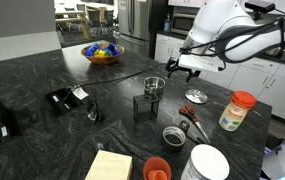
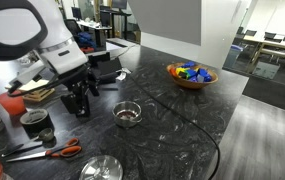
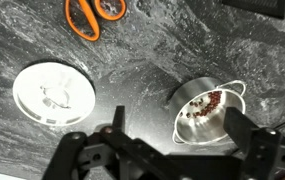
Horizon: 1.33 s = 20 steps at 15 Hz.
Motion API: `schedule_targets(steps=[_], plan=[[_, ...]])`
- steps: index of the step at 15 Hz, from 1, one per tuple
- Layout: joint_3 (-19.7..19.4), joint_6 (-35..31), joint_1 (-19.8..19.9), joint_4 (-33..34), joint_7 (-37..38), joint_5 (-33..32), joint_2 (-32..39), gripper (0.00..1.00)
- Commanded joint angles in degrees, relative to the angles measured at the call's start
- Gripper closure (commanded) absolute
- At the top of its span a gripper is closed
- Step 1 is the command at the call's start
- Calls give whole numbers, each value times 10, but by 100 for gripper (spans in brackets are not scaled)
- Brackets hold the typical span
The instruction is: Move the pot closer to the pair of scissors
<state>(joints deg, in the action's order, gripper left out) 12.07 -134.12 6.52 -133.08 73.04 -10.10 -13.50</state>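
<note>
I need to move my gripper toward the pot (image 3: pixel 207 110) next, turning it while lowering onto the pot's rim facing the scissors, as its open fingers still hover above and apart.
The pot (image 3: pixel 207 110) is a small shiny silver round pot with red bits inside, standing on the dark marbled counter. It shows in both exterior views (image 1: pixel 154 85) (image 2: pixel 128 114). The scissors (image 3: pixel 92 12) have orange handles and lie at the top edge of the wrist view; they also show in both exterior views (image 1: pixel 195 125) (image 2: pixel 57 152). My gripper (image 3: pixel 177 132) is open and empty, hovering above the counter. In the wrist view the pot lies between its fingers, nearer the right one. In the exterior views the gripper (image 1: pixel 187 66) (image 2: pixel 80 100) is beside the pot and apart from it.
A white round lid (image 3: pixel 52 92) lies near the scissors. A black square holder (image 1: pixel 147 105), a dark round tin (image 1: pixel 173 135), a red-lidded jar (image 1: pixel 237 110) and an orange cup (image 1: pixel 157 168) stand around. A bowl of coloured blocks sits farther off. A cable (image 2: pixel 197 130) crosses the counter.
</note>
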Motion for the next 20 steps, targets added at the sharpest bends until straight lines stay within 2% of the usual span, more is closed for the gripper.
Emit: schedule_targets(steps=[1,5,9,13,18,19,20], plan=[[-4,17,-3,61,146,-50,75,0],[-41,33,-29,124,267,-41,151,0],[-76,44,-52,174,337,16,208,0],[-106,25,-73,192,426,30,249,0],[-130,19,-89,200,490,27,275,0],[-132,18,-92,199,497,28,277,21],[-133,11,-94,197,505,29,277,26]])
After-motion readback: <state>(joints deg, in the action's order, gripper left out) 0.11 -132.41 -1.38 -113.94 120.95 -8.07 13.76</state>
